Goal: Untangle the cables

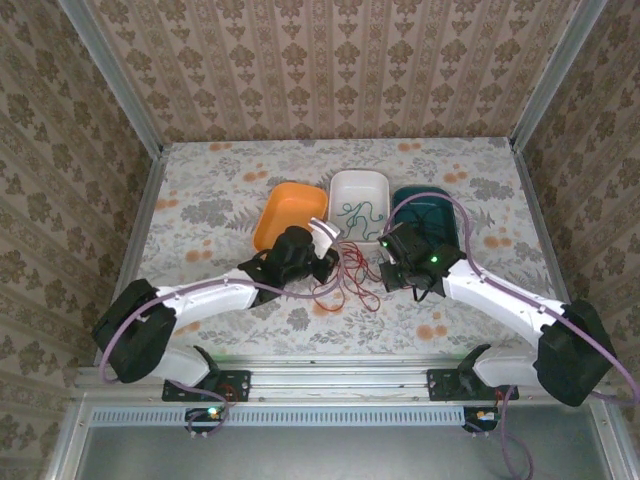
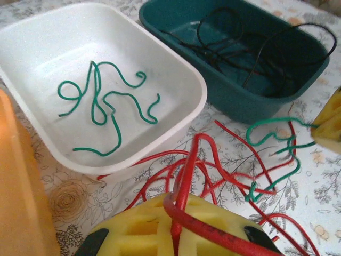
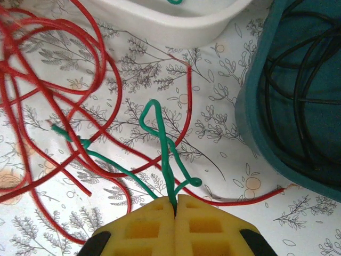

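Observation:
My right gripper will go up and outward over the white tray to let go of the green cable, since that tray is farther outward and has another green one in it.
A loose tangle of red cables lies on the flowered table between my two grippers. My left gripper is shut on a red cable that rises between its yellow fingers and loops across them. My right gripper is shut on a green cable, which still threads through the red cables. From above, the left gripper and right gripper face each other over the tangle. Two more green cables lie in the white tray. Black cables sit in the teal tray.
Three trays stand in a row behind the tangle: orange, white and teal. The white tray's rim and the teal tray's wall are close ahead of my right gripper. Papered walls enclose the table.

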Controlling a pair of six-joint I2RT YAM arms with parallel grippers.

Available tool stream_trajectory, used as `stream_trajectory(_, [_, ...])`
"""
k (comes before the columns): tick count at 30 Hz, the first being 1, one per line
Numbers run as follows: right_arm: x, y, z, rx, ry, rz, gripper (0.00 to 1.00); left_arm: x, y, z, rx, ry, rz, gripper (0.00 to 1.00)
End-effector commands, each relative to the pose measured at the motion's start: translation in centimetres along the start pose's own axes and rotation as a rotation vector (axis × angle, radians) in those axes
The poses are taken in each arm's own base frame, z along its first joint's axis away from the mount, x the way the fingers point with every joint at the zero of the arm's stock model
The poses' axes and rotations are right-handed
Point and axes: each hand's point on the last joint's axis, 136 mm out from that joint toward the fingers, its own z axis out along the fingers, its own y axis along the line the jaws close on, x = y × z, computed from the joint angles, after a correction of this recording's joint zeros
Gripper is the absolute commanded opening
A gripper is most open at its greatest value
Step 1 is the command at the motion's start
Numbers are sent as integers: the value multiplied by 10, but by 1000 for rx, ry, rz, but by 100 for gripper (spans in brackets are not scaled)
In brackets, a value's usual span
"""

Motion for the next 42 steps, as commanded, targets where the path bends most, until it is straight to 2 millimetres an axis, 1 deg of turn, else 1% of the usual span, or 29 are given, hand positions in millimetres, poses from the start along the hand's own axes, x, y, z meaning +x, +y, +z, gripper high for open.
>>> stream_trajectory(1, [14, -12, 7, 68, 75, -14, 0, 4, 2, -12, 20, 4, -52, 0])
stream_trajectory(4, [14, -23, 9, 115, 87, 20, 0, 6, 3, -18, 19, 13, -53, 0])
stream_trajectory(8, [12, -41, 8, 174, 87, 98, 0, 16, 2, -25, 22, 36, -59, 0])
stream_trajectory(11, [10, -51, 6, 213, 77, 131, 0, 22, 3, -31, 18, 49, -62, 0])
stream_trajectory(16, [2, -55, 3, 242, 32, 149, 0, 27, 2, -39, 22, 55, -78, 0])
stream_trajectory(18, [0, -52, 3, 239, 28, 134, 0, 26, -2, -40, 43, 54, -82, 0])
stream_trajectory(22, [-5, -31, 5, 185, 0, 86, 0, 23, -7, -39, 69, 57, -87, 0])
stream_trajectory(25, [-6, -21, 8, 157, -8, 80, 0, 19, -8, -36, 79, 51, -83, 0])
stream_trajectory(29, [-3, -18, 13, 163, 10, 80, 0, 9, -16, -35, 121, 37, -70, 0])
stream_trajectory(32, [-4, -21, 14, 183, 7, 107, 0, 2, -21, -37, 149, 22, -59, 0])
stream_trajectory(34, [-8, -24, 11, 199, -21, 126, 0, 5, -19, -38, 136, 35, -57, 0])
stream_trajectory(36, [-17, -26, 3, 199, -72, 147, 0, 13, -14, -38, 107, 55, -59, 0])
stream_trajectory(42, [-58, -17, -36, 87, -285, 185, 0, 45, 8, -35, -10, 114, -91, 0])
